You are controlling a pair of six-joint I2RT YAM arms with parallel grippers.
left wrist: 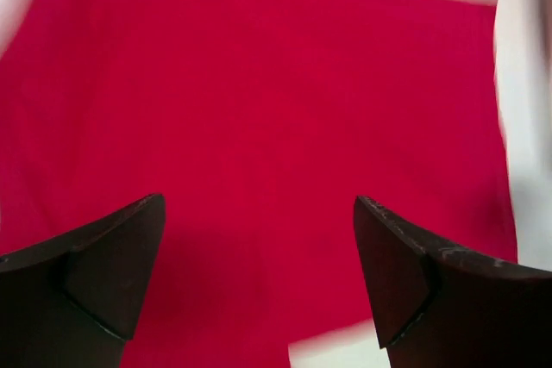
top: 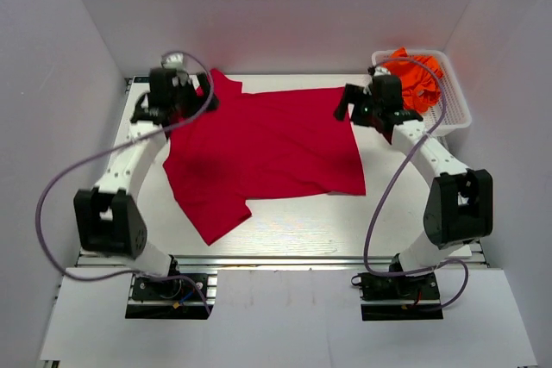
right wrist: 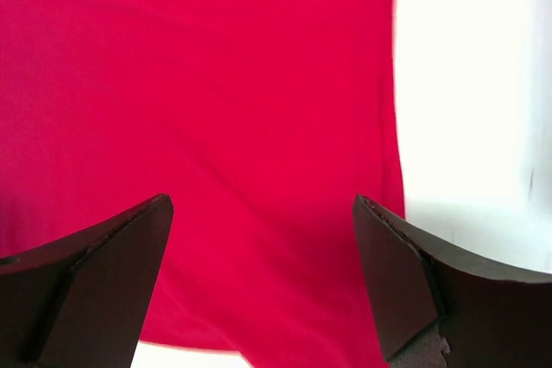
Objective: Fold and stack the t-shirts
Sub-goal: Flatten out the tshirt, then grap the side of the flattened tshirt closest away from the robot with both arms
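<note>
I should next draw my left gripper back and down onto the near corner of the sleeve (top: 209, 240), which is below it, toward my base.
A crimson red t-shirt (top: 263, 148) lies spread flat on the white table, one sleeve pointing to the near left. It fills the left wrist view (left wrist: 259, 101) and the right wrist view (right wrist: 216, 109). My left gripper (top: 197, 96) is open and empty above the shirt's far left corner. My right gripper (top: 349, 105) is open and empty above the shirt's far right corner. Orange t-shirts (top: 414, 75) lie bunched in the white mesh basket (top: 455, 111) at the far right.
White walls close in the table on the left, back and right. Bare table (top: 302, 221) shows in front of the shirt. Purple cables loop beside both arms.
</note>
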